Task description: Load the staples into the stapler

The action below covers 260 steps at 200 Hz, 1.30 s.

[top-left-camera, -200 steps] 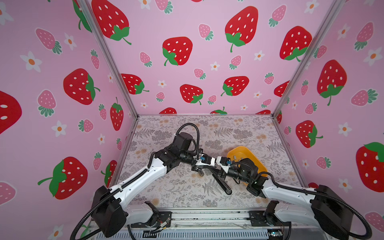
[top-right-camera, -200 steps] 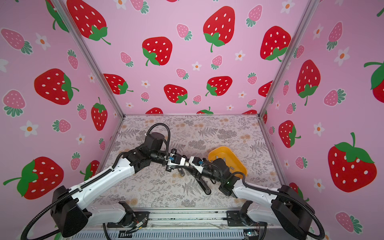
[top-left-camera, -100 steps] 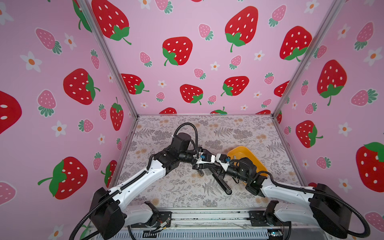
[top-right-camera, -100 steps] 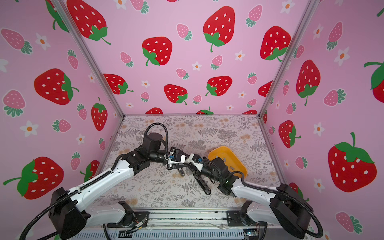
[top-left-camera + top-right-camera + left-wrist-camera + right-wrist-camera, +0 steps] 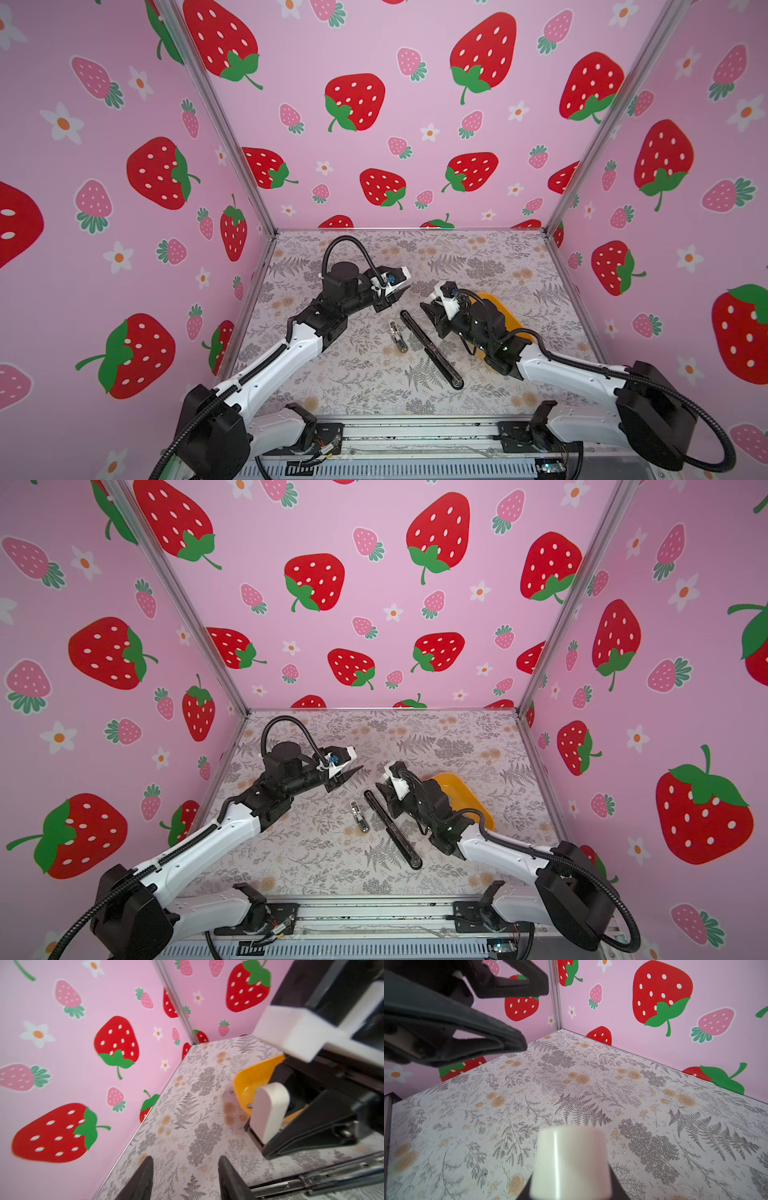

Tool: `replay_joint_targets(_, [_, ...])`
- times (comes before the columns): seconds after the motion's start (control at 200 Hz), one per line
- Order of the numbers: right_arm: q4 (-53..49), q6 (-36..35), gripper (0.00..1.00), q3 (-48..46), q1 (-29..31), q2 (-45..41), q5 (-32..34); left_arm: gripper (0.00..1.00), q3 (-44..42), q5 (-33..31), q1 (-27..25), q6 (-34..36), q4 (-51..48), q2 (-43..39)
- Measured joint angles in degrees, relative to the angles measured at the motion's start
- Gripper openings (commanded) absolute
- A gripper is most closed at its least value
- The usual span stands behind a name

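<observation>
I should tip my right gripper down and lower it back onto the clear floor (image 5: 389,355) beside the grey metal piece to release, as that floor is below it and nearer my base.
The long black stapler (image 5: 432,351) (image 5: 392,829) lies flat on the floral floor, its metal channel showing in the left wrist view (image 5: 311,1180). Small grey pieces lie in the yellow tray (image 5: 249,1078), mostly hidden by the right arm. My right gripper (image 5: 430,316) (image 5: 571,1186) hovers at the stapler's far end, shut on a white rounded piece (image 5: 268,1113) (image 5: 571,1157). My left gripper (image 5: 404,289) (image 5: 185,1169) hangs a little to its left, open, with only floor between its fingers.
A short grey metal piece (image 5: 397,336) (image 5: 358,816) lies just left of the stapler. The yellow tray (image 5: 509,316) (image 5: 465,791) sits under the right arm. Pink strawberry walls close in the back and both sides; the rail runs along the front.
The two grippers were tip to tip above the stapler. Now the left one stands open and has drawn back from the right one, which has narrowed on the white piece.
</observation>
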Motion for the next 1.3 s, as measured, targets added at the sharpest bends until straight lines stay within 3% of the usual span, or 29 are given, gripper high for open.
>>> replay_joint_targets(0.295, [-16.87, 8.94, 0.11, 11.69, 10.43, 8.09, 10.05, 0.52, -0.04, -16.52, 3.69, -3.61, 2.25, -0.11])
replay_joint_targets(0.6, [-28.65, 16.9, 0.12, 21.22, 20.39, 20.28, 13.16, 0.52, -0.04, -22.51, 6.84, -6.64, 2.67, -1.53])
replay_joint_targets(0.825, [-32.72, 19.3, 0.13, 25.9, 20.68, 30.49, 12.72, 0.53, -0.04, -24.26, 7.63, -7.67, 2.67, -1.53])
replay_joint_targets(1.3, [-34.36, 22.43, 0.23, 27.54, 20.76, 35.1, 13.14, 0.52, -0.04, -23.34, 8.7, -10.01, 2.56, -1.53])
